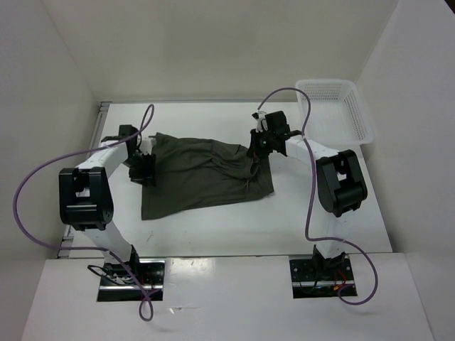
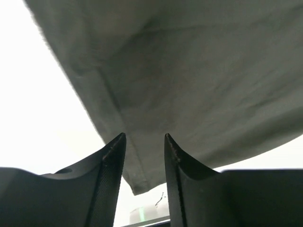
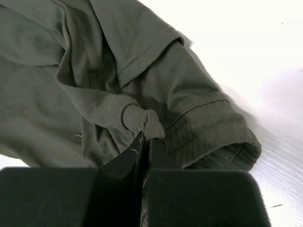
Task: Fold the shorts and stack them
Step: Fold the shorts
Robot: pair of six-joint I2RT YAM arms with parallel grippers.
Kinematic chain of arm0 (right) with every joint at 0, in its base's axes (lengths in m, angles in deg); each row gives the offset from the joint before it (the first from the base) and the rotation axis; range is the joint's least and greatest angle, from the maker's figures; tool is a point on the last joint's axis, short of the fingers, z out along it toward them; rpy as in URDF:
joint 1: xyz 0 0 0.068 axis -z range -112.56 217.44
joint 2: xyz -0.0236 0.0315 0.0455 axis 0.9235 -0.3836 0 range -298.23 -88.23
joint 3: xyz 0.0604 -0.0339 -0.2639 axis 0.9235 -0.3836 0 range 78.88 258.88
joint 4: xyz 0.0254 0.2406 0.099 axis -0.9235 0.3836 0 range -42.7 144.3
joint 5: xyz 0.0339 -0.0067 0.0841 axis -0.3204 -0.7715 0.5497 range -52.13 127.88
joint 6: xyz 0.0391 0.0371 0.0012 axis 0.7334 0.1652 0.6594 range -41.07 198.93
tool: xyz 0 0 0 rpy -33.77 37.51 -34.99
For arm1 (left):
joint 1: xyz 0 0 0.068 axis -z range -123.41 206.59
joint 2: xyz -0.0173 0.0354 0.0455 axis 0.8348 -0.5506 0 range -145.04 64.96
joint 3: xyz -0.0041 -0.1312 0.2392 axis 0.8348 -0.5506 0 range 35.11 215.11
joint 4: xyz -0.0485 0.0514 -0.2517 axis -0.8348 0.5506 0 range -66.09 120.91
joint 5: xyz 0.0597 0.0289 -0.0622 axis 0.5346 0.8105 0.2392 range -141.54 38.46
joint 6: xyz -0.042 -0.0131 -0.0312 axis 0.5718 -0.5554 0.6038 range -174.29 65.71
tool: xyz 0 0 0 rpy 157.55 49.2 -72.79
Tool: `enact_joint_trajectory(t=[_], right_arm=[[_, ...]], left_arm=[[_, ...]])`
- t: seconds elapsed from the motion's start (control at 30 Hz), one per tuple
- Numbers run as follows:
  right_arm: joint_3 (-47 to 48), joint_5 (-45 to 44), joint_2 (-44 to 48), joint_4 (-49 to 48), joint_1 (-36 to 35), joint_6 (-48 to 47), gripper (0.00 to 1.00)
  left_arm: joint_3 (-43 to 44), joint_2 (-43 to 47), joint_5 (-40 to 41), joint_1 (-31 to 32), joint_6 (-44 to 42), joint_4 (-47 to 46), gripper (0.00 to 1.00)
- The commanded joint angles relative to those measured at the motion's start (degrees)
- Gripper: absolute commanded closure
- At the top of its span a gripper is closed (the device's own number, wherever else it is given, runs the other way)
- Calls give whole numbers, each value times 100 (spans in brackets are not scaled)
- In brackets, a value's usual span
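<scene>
My fingers are above a spot short of the shorts' far corner [image 1: 158,141]. My left gripper should next move outward along the shorts' side hem, then go down onto the edge of the folded-over upper layer, still short of that corner.
The dark olive shorts [image 1: 202,177] lie spread and wrinkled in the middle of the white table. My left gripper [image 1: 146,169] is at their left edge. In the left wrist view it [image 2: 144,137] is open, with a hemmed corner of the shorts [image 2: 199,71] lying between and beyond the fingertips. My right gripper [image 1: 257,150] is at the shorts' far right part. In the right wrist view it [image 3: 146,138] is shut on a bunched fold of the shorts [image 3: 57,85] beside the ribbed waistband.
A white mesh basket [image 1: 361,117] stands at the back right corner of the table. White walls close the table in on the left, back and right. Purple cables loop from both arms.
</scene>
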Motion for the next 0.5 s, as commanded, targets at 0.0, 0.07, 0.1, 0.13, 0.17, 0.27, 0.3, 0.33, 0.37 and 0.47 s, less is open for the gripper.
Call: enact_joint_trajectory(t=[0.0, 0.07, 0.1, 0.13, 0.17, 0.27, 0.3, 0.33, 0.37, 0.47], right_arm=[[-141, -54, 284, -287, -81, -199, 100], [-142, -54, 284, -287, -81, -199, 100], [-142, -54, 284, -287, -81, -199, 100], [-142, -54, 284, -287, -81, -199, 100], [-142, -54, 284, -287, -81, -199, 100], [-142, -54, 284, -287, -81, -252, 100], [-142, -54, 284, -287, -81, -252, 100], [-142, -54, 284, -226, -81, -252, 100], [-81, -54, 223, -225, -81, -252, 100], [-19, -107, 223, -155, -81, -252, 100]], left_arm=[[598, 312, -353, -207, -25, -251, 53], [995, 66, -494, -391, -25, -313, 53], [1206, -57, -581, -462, -25, -365, 53], [1625, -345, -782, -584, -25, -366, 53], [1838, -522, -880, -585, -25, -366, 53], [2593, -1339, -1013, -656, -25, -418, 53], [2779, -1741, -1100, -656, -25, -366, 53], [2946, -1920, -1197, -656, -25, -366, 53], [3192, -2061, -1250, -656, -25, -366, 53], [3326, -2430, -1250, -656, -25, -488, 53]])
